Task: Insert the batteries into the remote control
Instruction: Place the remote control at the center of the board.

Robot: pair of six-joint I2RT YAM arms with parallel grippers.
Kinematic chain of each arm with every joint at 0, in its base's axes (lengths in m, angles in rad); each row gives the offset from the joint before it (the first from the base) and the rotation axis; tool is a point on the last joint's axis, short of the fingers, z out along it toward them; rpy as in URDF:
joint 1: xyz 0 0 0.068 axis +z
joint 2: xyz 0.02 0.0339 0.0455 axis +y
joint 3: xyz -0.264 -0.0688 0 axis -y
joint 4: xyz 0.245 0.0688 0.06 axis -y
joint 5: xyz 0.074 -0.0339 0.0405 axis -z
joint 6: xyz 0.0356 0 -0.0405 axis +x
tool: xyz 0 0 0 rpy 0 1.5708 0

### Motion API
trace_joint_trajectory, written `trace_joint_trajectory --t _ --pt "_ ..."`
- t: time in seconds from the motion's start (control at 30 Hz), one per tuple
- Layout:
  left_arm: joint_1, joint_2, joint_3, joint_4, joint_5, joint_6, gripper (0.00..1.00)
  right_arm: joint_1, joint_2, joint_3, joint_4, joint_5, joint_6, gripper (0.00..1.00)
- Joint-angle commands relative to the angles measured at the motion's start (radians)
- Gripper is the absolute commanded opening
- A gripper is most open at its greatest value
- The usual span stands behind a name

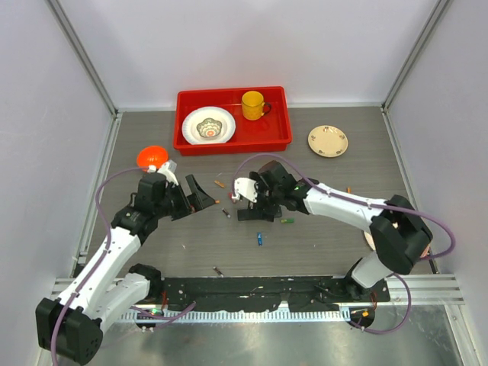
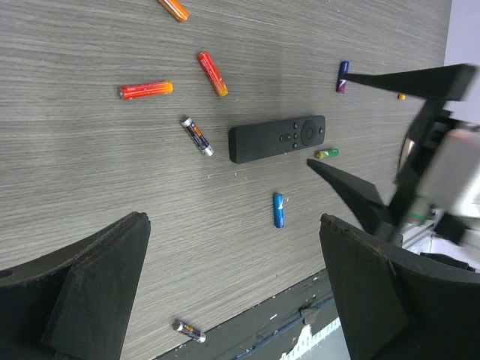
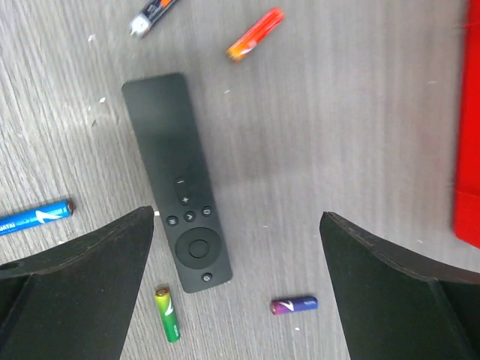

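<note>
I will next swing my left gripper over, turn it and lower it astride the long sides of the remote control's middle (image 1: 257, 215) (image 2: 273, 140). The remote control's middle is below my left gripper and to its right in the top view.
The remote control (image 3: 176, 180) lies flat on the table with its buttons up, also in the left wrist view (image 2: 277, 139) and the top view (image 1: 254, 216). My right gripper (image 3: 236, 225) is open and empty above its button end, seen from above (image 1: 258, 200). Loose batteries lie around it: green (image 3: 167, 313), purple-blue (image 3: 294, 304), blue (image 3: 34, 217), orange (image 3: 255, 34) and dark grey (image 2: 196, 136). More orange batteries (image 2: 145, 90) lie further left. My left gripper (image 2: 232, 247) is open and empty, left of the remote (image 1: 202, 194).
A red tray (image 1: 282, 141) with a patterned plate and a yellow mug (image 1: 253, 104) stands at the back. An orange bowl (image 1: 152, 157) sits behind my left arm. A small plate (image 1: 328, 140) lies back right. A dark battery (image 2: 189, 330) lies by the table's front edge.
</note>
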Motion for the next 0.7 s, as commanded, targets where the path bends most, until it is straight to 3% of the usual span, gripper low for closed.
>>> trace_joint_trajectory --t 0.0,0.1,0.2,0.23,0.27,0.33,0.4,0.5,0.67 --pt "-0.002 0.013 0.053 0.035 -0.003 0.04 1.0 -0.002 -0.13 0.016 0.114 0.038 0.138 0.98" --pt "-0.026 0.046 0.078 0.044 -0.023 0.072 1.0 -0.002 -0.203 0.018 0.189 0.134 0.341 0.98" --pt "-0.129 0.126 0.147 0.044 -0.106 0.129 1.0 -0.005 -0.248 0.071 0.203 0.431 0.643 0.98" --pt "-0.213 0.195 0.176 0.021 -0.136 0.169 1.0 -0.01 -0.254 0.096 0.181 0.586 0.725 0.98" --pt "-0.258 0.232 0.21 0.003 -0.176 0.192 1.0 -0.014 -0.257 0.13 0.072 0.613 0.856 0.98" --pt "-0.387 0.328 0.335 -0.07 -0.268 0.261 1.0 -0.033 -0.28 0.197 -0.071 0.62 0.935 0.99" --pt "-0.456 0.471 0.468 -0.136 -0.334 0.371 1.0 -0.031 -0.376 0.156 -0.077 0.598 1.02 0.99" --pt "-0.5 0.605 0.569 -0.215 -0.326 0.511 1.0 -0.037 -0.513 0.055 -0.023 0.578 1.159 0.99" --pt "-0.504 0.591 0.505 -0.108 -0.198 0.727 1.0 -0.045 -0.723 -0.006 -0.038 0.485 1.255 0.99"
